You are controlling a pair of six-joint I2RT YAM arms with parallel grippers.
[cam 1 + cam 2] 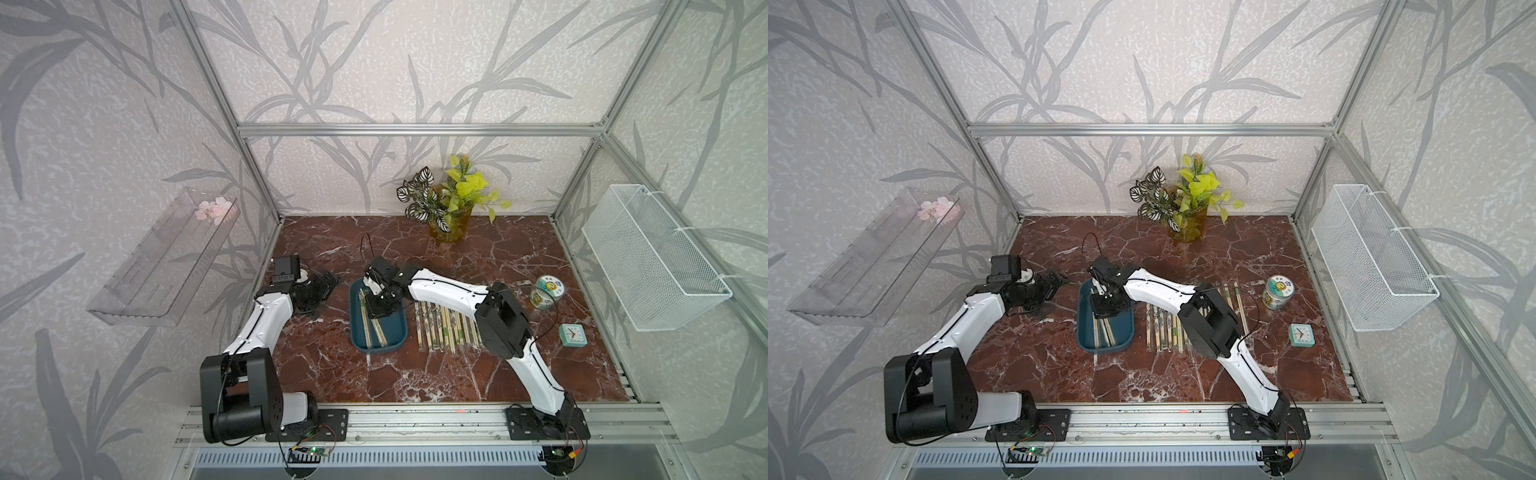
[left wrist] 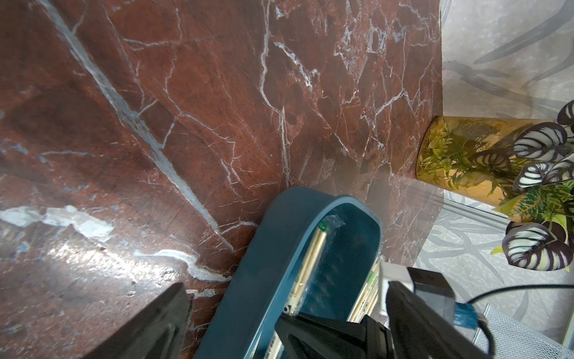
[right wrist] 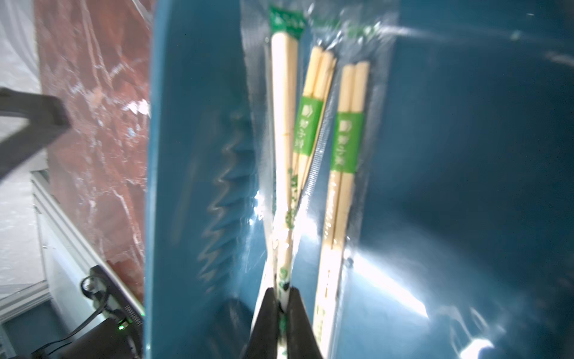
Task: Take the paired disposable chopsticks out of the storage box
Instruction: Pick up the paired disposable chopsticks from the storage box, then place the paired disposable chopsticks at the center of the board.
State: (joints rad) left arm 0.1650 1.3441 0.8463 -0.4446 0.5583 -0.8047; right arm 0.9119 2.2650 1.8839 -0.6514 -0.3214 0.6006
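My right gripper should next lift the pair over the box's side, lower it and release it, since the strip (image 1: 412,329) beside the chopstick row is bare across that side.
The storage box (image 1: 395,332) (image 1: 1126,328) is a dark teal tray in the middle of the marble table. Three wrapped pairs of disposable chopsticks (image 1: 365,328) (image 1: 1103,330) lie in it along its left side. My right gripper (image 1: 376,309) (image 3: 283,298) reaches down into the box and is shut on one pair (image 3: 284,124). The other two pairs (image 3: 344,140) lie loose beside it. My left gripper (image 1: 326,297) (image 2: 231,307) hangs open just left of the box. The box's wall (image 2: 248,279) shows between its fingers, and I cannot tell whether they touch it.
Several wrapped chopstick pairs (image 1: 440,328) (image 1: 1163,328) lie in a row on the table right of the box, partly under the right arm. One round tin (image 1: 550,286) and a small clock (image 1: 572,335) stand further right. A plant vase (image 1: 451,224) stands at the back.
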